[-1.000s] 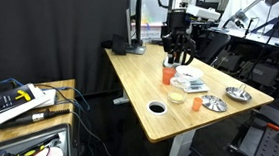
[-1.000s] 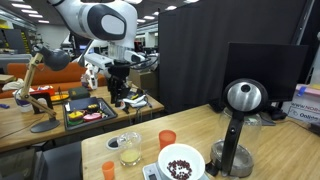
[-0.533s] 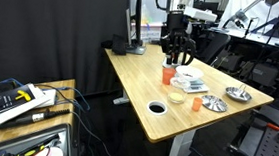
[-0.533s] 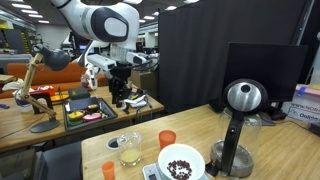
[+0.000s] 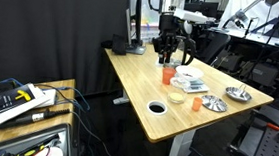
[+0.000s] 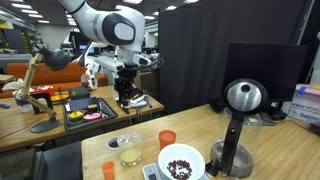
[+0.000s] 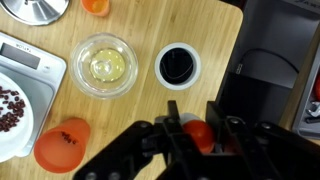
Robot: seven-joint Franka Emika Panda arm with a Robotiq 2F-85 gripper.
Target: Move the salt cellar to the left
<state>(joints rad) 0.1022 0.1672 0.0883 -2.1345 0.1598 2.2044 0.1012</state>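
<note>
I will next lower it toward the white-rimmed hole in the table, onto the clear bare wood (image 5: 159, 94) (image 7: 157, 102) beside that hole and the glass bowl, then release it.
In the wrist view the salt cellar (image 7: 197, 134), white with a red top, sits between my gripper's (image 7: 197, 142) black fingers (image 7: 172, 137). The jaws are shut on it and hold it above the wooden table's (image 7: 215, 40) edge. In an exterior view the gripper (image 5: 165, 54) hangs over the far part of the table, above and behind an orange cup (image 5: 167, 76), with the cellar (image 5: 167, 62) showing as a small red spot at its tips. In an exterior view the gripper (image 6: 125, 97) is above the table's far edge; the cellar is too small to make out there.
On the table, which has a white-rimmed hole in it, are a glass bowl (image 7: 104, 66), an orange cup (image 7: 62, 145), a scale with a bowl of beans (image 7: 12, 95) and metal dishes (image 5: 214, 102). A dark kettle (image 6: 240, 100) stands on it too. A black box (image 7: 270, 70) lies past the edge.
My gripper has moved a little to the left in the exterior view, carrying the salt cellar with it. The things on the table have not moved.
</note>
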